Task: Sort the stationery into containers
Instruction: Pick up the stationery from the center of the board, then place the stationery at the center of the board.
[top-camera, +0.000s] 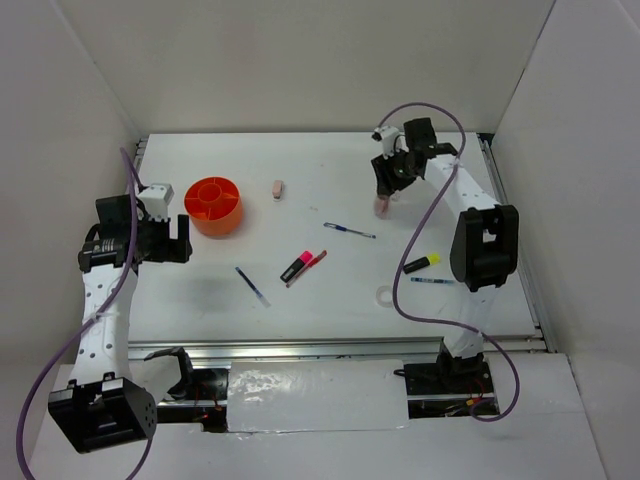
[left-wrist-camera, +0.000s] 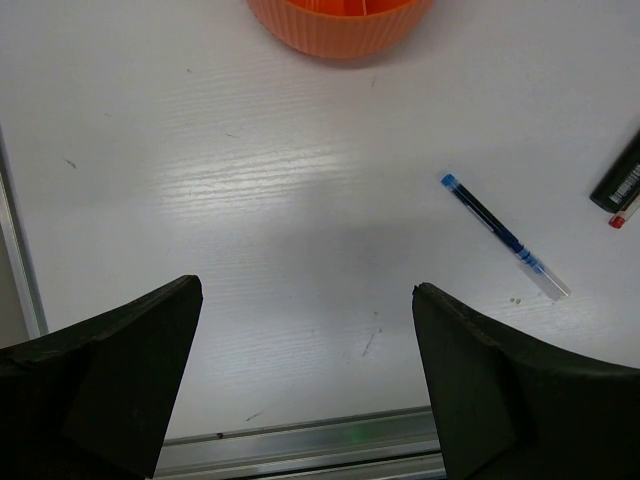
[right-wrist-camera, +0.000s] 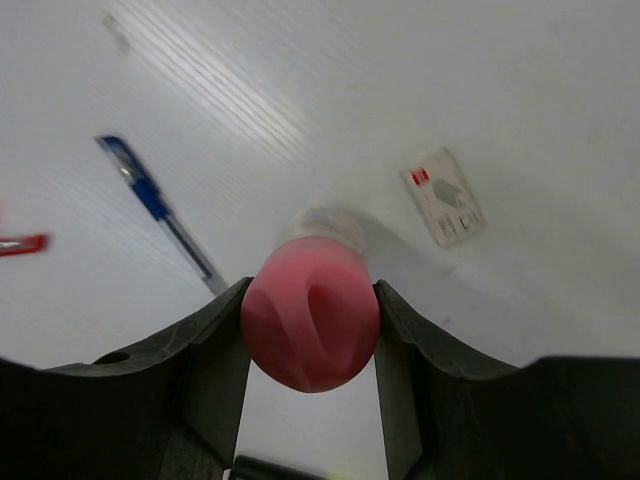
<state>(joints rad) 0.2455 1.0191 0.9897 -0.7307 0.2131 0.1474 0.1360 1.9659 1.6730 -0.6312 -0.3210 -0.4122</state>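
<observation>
My right gripper moves across to release the glue stick (right-wrist-camera: 310, 320) by the orange tub next, as that bare tabletop lies to its left in the top view.
My right gripper (top-camera: 384, 196), right of the table's centre and toward the back, is shut on the pink-capped glue stick (right-wrist-camera: 310, 320), which hangs upright with its pale body toward the table; it also shows in the top view (top-camera: 381, 207). My left gripper (top-camera: 186, 240) is open and empty (left-wrist-camera: 305, 295), near and just left of the round orange tub (top-camera: 213, 205) (left-wrist-camera: 340, 22). Loose on the table are a small eraser (top-camera: 279, 189), a blue pen (top-camera: 349, 230) (right-wrist-camera: 160, 212), a pink highlighter (top-camera: 296, 266) beside a red pen (top-camera: 312, 263), and another blue pen (top-camera: 252, 286) (left-wrist-camera: 505, 238).
A yellow-black highlighter (top-camera: 422, 263), a third blue pen (top-camera: 432, 280) and a clear tape ring (top-camera: 384, 295) lie by the right arm. A small white labelled piece (right-wrist-camera: 444, 196) lies just beyond the glue stick. White walls enclose the table; a metal rail (left-wrist-camera: 300, 445) edges it.
</observation>
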